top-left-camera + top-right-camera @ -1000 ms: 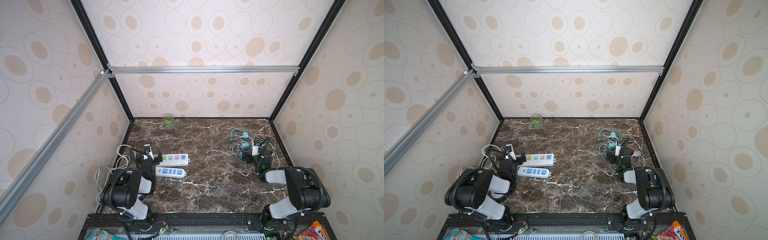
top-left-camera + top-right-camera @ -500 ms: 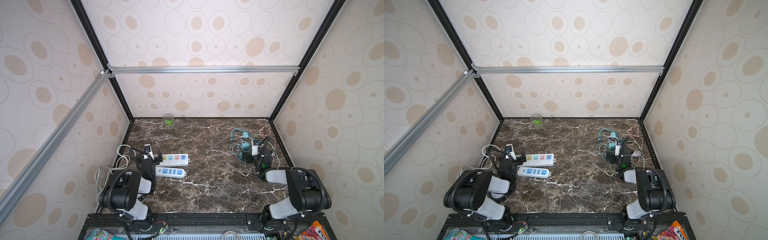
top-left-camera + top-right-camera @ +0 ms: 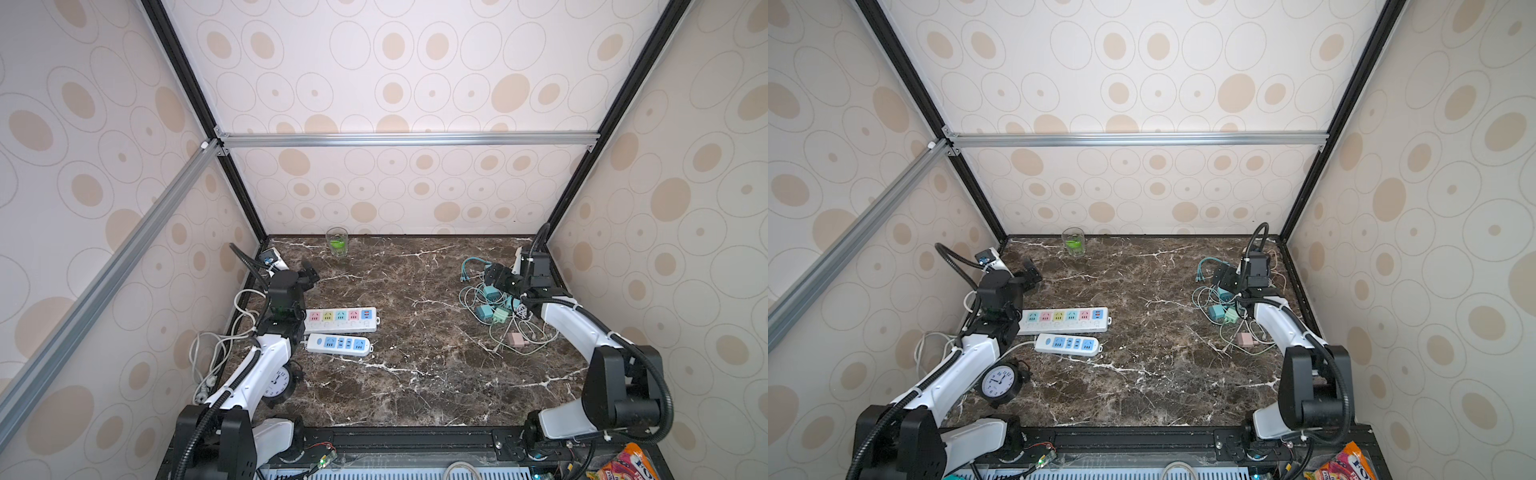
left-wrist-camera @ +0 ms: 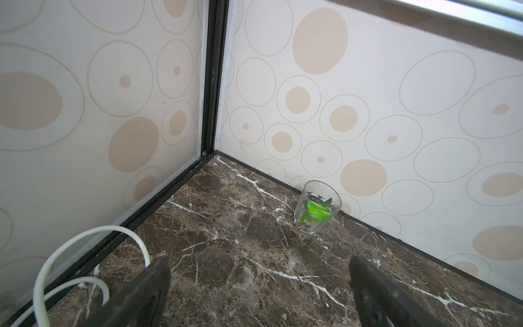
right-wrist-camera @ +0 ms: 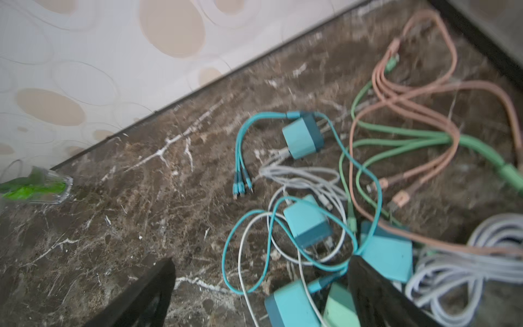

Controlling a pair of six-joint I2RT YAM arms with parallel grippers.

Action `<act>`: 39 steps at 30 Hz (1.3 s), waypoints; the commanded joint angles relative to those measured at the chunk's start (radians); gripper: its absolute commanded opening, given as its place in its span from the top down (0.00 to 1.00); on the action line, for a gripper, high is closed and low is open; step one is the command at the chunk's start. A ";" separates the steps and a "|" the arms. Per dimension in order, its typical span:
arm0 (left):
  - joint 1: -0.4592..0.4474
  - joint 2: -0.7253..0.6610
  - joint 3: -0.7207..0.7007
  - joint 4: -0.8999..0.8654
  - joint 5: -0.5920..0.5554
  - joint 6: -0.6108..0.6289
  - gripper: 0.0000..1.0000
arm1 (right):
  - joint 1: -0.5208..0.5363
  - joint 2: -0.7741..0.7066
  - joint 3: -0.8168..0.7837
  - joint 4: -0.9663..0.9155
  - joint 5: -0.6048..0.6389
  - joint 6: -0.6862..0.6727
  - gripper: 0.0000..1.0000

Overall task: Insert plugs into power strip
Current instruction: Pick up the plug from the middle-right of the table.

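The robot's right gripper needs to move back and down next, tilting its fingers down onto the pink plug (image 3: pixel 516 340), because the pink plug is below the gripper and closer to the robot's base.
Two power strips lie left of centre in both top views: a white one with pastel sockets (image 3: pixel 340 319) and a shorter white one with blue sockets (image 3: pixel 338 345). The plugs lie in a tangle of cables at the right: teal (image 3: pixel 482 312), mint green (image 3: pixel 500 314) and pink (image 3: pixel 516 340). My right gripper (image 3: pixel 496 278) hangs open over the heap. In the right wrist view the right gripper (image 5: pixel 260 283) has a teal plug (image 5: pixel 291 305) and cable loops between its jaws, untouched. My left gripper (image 3: pixel 309 276) is open over bare marble behind the strips, and the left gripper (image 4: pixel 259 283) holds nothing.
A glass with something green in it (image 3: pixel 337 243) stands by the back wall. A round black clock (image 3: pixel 999 382) sits at the front left under my left arm. White cords (image 3: pixel 216 345) trail along the left wall. Patterned walls close in three sides.
Both arms have stretched out from their folded pose. The left gripper now stands behind the strips, and the right gripper has moved back over the plug heap. The clock has come into view.
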 commanded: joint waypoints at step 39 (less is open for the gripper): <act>0.005 0.232 0.093 -0.403 0.095 -0.065 0.01 | -0.111 0.066 -0.169 -0.446 0.169 0.764 0.42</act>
